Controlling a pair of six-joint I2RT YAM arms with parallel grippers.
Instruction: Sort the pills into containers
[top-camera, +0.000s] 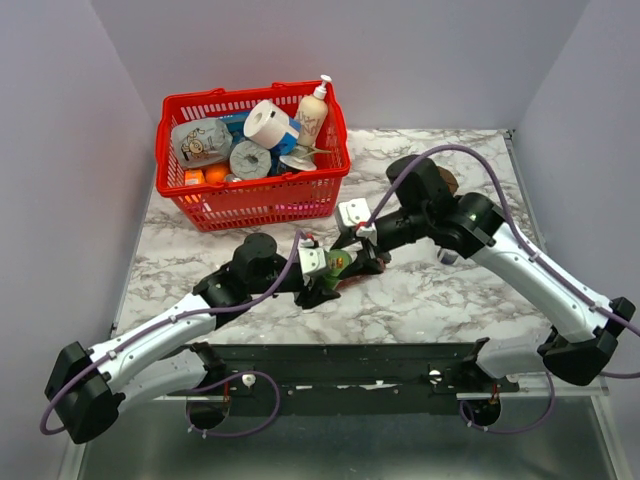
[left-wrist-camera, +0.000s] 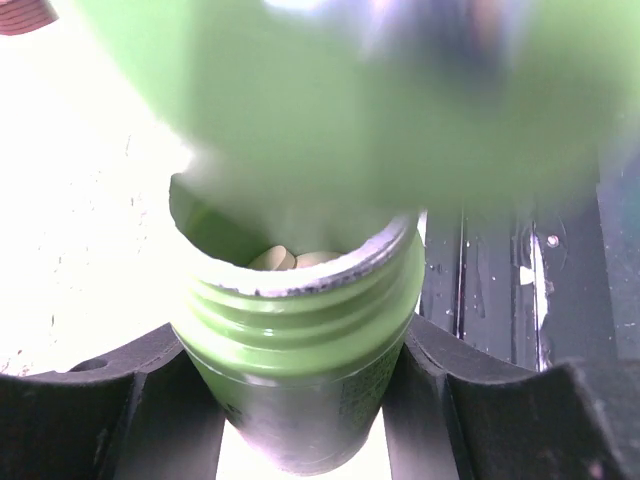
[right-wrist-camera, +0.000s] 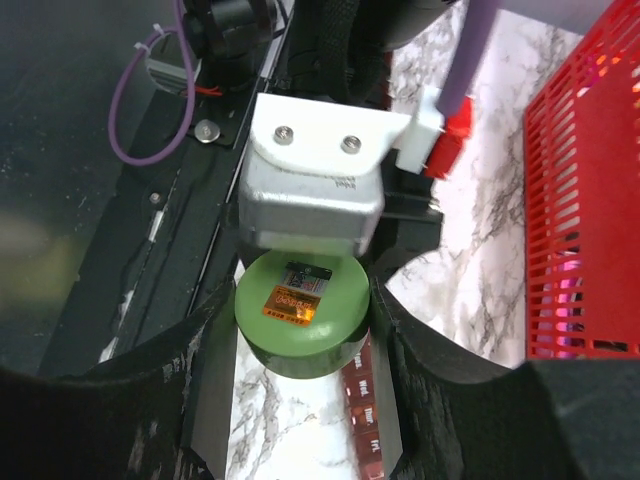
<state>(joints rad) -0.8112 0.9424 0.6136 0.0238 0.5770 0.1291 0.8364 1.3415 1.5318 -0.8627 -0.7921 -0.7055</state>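
Note:
Next, my right gripper swings to its right in the top view and down to let go of the bottle's cap, since clear marble lies there.
My left gripper (top-camera: 322, 268) is shut on an open green pill bottle (left-wrist-camera: 300, 340), held upright in the left wrist view; pale pills (left-wrist-camera: 295, 260) show inside its mouth. My right gripper (top-camera: 362, 256) is shut on the bottle's green cap (right-wrist-camera: 300, 310), which has an orange sticker and sits just above the bottle mouth. The cap fills the top of the left wrist view as a green blur (left-wrist-camera: 380, 90). The dark red-brown pill organizer (right-wrist-camera: 367, 420), with day labels on its lids, lies on the marble under the right gripper, partly hidden by its finger.
A red mesh basket (top-camera: 250, 195) full of groceries stands at the back left; its wall shows in the right wrist view (right-wrist-camera: 580, 200). The black mounting rail (top-camera: 350, 365) runs along the near edge. The left wrist's white camera housing (right-wrist-camera: 315, 190) is close above the cap.

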